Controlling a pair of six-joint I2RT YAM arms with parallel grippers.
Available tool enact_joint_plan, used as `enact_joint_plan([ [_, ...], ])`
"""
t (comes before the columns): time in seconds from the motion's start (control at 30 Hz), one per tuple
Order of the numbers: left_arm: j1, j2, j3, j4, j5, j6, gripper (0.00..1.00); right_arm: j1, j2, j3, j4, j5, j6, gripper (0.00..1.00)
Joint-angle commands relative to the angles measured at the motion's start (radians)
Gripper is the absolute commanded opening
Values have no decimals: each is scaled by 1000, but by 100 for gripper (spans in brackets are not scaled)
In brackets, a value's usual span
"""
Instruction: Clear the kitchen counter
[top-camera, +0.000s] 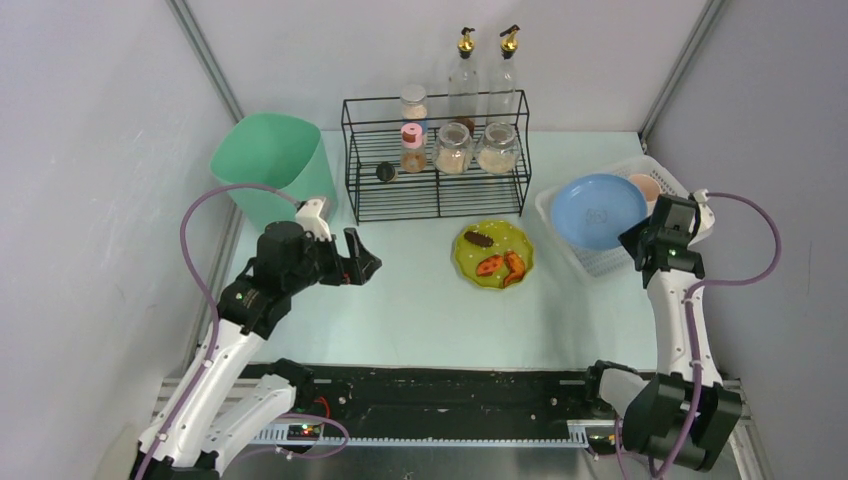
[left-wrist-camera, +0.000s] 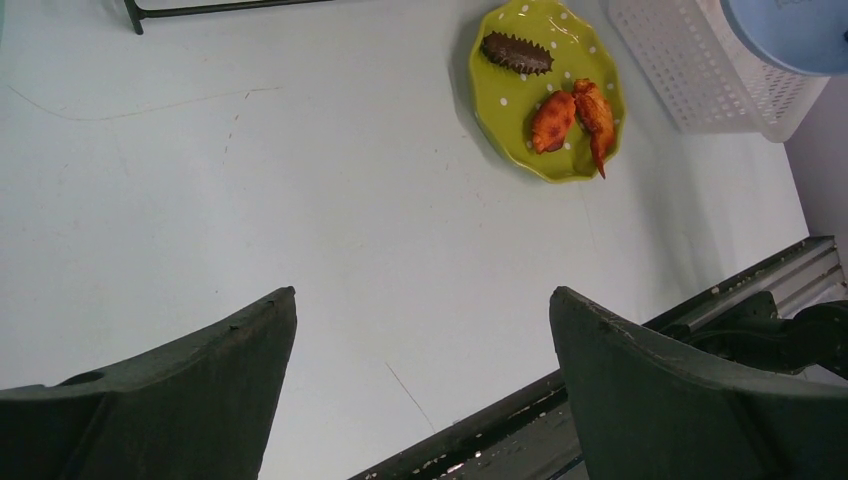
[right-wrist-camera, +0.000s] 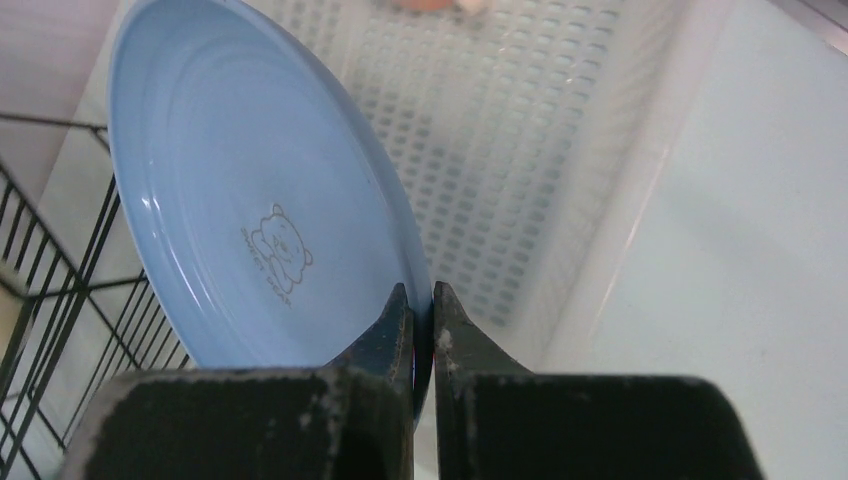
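Observation:
My right gripper still has the light blue plate (right-wrist-camera: 250, 200) hanging above the basket's free bottom, so it needs to go down into the basket beside the peach-coloured item and release.
The pale kitchen counter (top-camera: 400, 300) carries a green dotted plate (top-camera: 492, 253) with one dark and two orange food pieces (left-wrist-camera: 560, 115). My right gripper (right-wrist-camera: 421, 292) is shut on the rim of a light blue plate (right-wrist-camera: 250, 200), held tilted over the white slatted basket (top-camera: 610, 262) at the right. My left gripper (top-camera: 362, 258) hovers open over the counter's left part, well left of the green plate (left-wrist-camera: 545, 90), with nothing between its fingers (left-wrist-camera: 240, 350).
A black wire rack (top-camera: 435, 160) at the back holds jars and spice bottles, with two oil bottles standing in it too. A mint green bin (top-camera: 270, 160) stands at the back left. A peach-coloured item (top-camera: 645, 187) lies in the basket.

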Motion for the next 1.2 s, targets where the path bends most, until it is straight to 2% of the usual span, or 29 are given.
enact_joint_plan([
  [0.0,-1,-17,-12,14,18,22,100,-60,56,-6,83,-27,43,0],
  [0.53,-1,-40,-22,13,10,22,99,-90,289,-14,157,-33,87,0],
  [0.73,-1,-40,-22,13,10,23,100,-95,370,-13,204,-80,100,0],
  [0.8,-1,-40,-22,13,8,24,100,-95,397,-13,214,-93,99,7],
  [0.9,-1,-41,-21,13,7,25,100,-95,412,-14,217,-101,97,28],
  [0.97,-1,-43,-21,13,7,26,100,-95,411,-14,214,-100,97,37],
  [1.17,-1,-45,-21,14,9,26,100,-80,384,-8,184,-53,55,50],
])
